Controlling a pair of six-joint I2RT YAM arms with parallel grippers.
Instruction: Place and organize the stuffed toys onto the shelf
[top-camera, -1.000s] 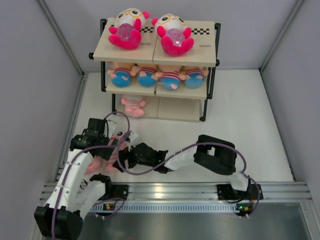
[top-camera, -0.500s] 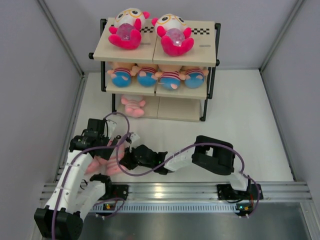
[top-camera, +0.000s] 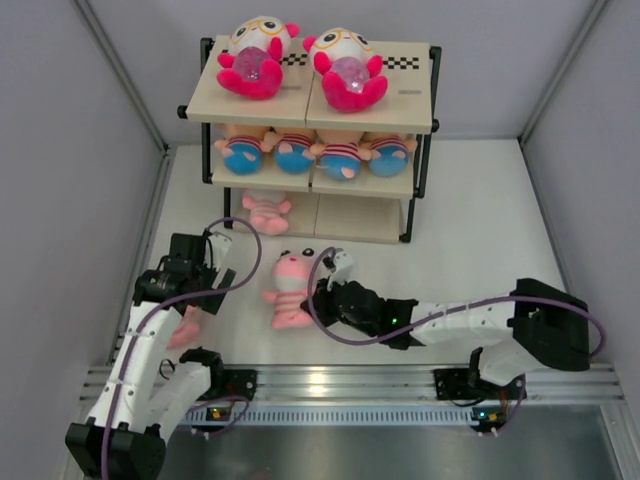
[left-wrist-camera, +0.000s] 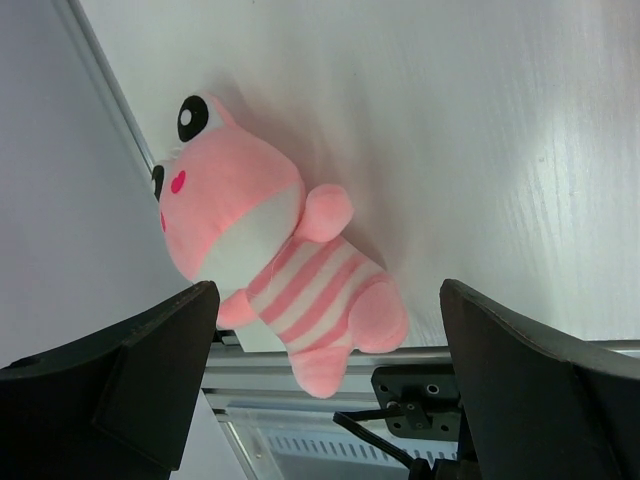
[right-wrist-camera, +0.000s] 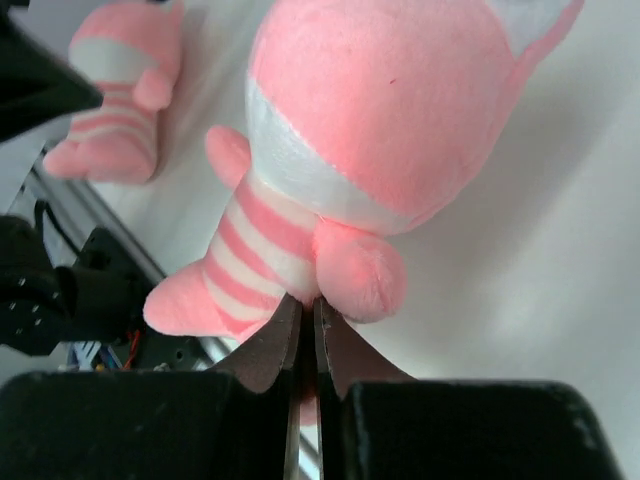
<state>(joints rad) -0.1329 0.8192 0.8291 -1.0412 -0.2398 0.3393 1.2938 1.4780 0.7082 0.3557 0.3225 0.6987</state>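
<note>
I should next carry the striped toy outward with my right gripper onto the bare bottom board (top-camera: 316, 216) beside the shelved toy and let go.
The shelf (top-camera: 412, 98) stands at the back. Two white-and-magenta stuffed toys (top-camera: 252, 58) lie on its top board, several peach ones (top-camera: 340, 158) on the middle board, and a pink striped one (top-camera: 264, 212) at the bottom left. My right gripper (top-camera: 322, 291) (right-wrist-camera: 309, 312) is shut, pinching the side of a pink striped toy (top-camera: 288, 290) (right-wrist-camera: 370, 130) at mid-table. My left gripper (top-camera: 200, 280) (left-wrist-camera: 330, 385) hangs open above another pink striped toy (left-wrist-camera: 270, 270) (top-camera: 185, 328) that lies by the left wall, and touches nothing.
Grey walls close in the table left (top-camera: 60, 200) and right. A metal rail (top-camera: 350, 382) runs along the near edge, close to the lying toy. The bottom board's right half (top-camera: 360, 215) is bare.
My right gripper closed on a pink striped toy beside the left arm and drew it right, toward mid-table. The left gripper stayed open and barely shifted.
</note>
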